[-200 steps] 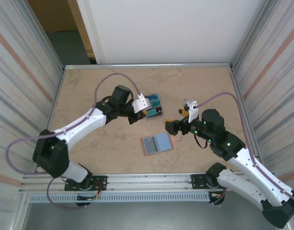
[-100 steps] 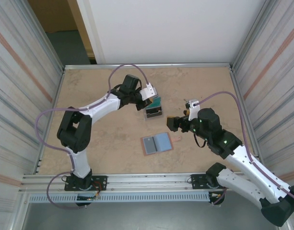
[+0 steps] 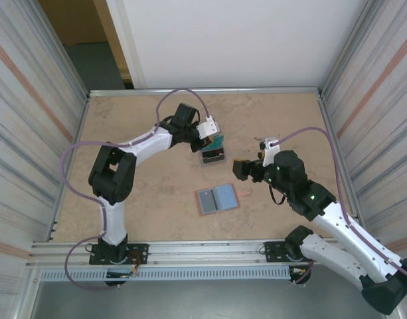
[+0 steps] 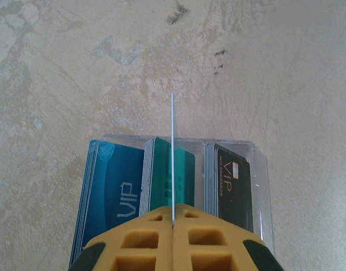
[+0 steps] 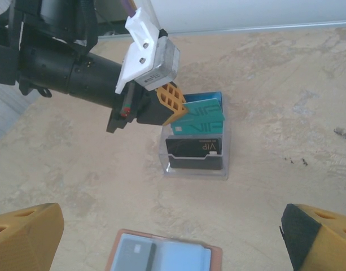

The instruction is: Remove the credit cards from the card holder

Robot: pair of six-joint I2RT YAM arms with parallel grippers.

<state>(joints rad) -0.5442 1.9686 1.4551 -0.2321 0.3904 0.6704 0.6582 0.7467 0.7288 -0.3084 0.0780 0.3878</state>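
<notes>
The left gripper will lower the card into the clear stand's middle row [image 3: 214,146] [image 4: 185,172] next and let go there, as the matching teal cards stand in that row, just below the gripper's fingers.
The card holder [image 3: 217,199] lies open on the table, salmon-pink outside and blue-grey inside [image 5: 184,261]. A dark credit card [image 5: 133,257] sits in its left pocket [image 3: 206,199]. My left gripper [image 4: 173,217] is shut on a thin teal credit card [image 5: 204,118], seen edge-on [image 4: 172,152] in the left wrist view. It holds that card just above the middle row of a clear tiered stand [image 3: 213,155]. My right gripper [image 5: 170,237] hovers open above the card holder with nothing between its fingers [image 5: 26,240]. In the top view it [image 3: 240,169] is right of the stand.
The clear stand [image 5: 195,161] holds rows of blue [image 4: 110,192], teal [image 4: 187,172] and dark cards [image 4: 232,180]. A small pink tab [image 3: 245,193] lies right of the card holder. Metal rails and side walls bound the table.
My left arm has folded up and reached farther, carrying the teal card from beside the stand to above its middle row. My right gripper has shifted slightly up and to the right.
</notes>
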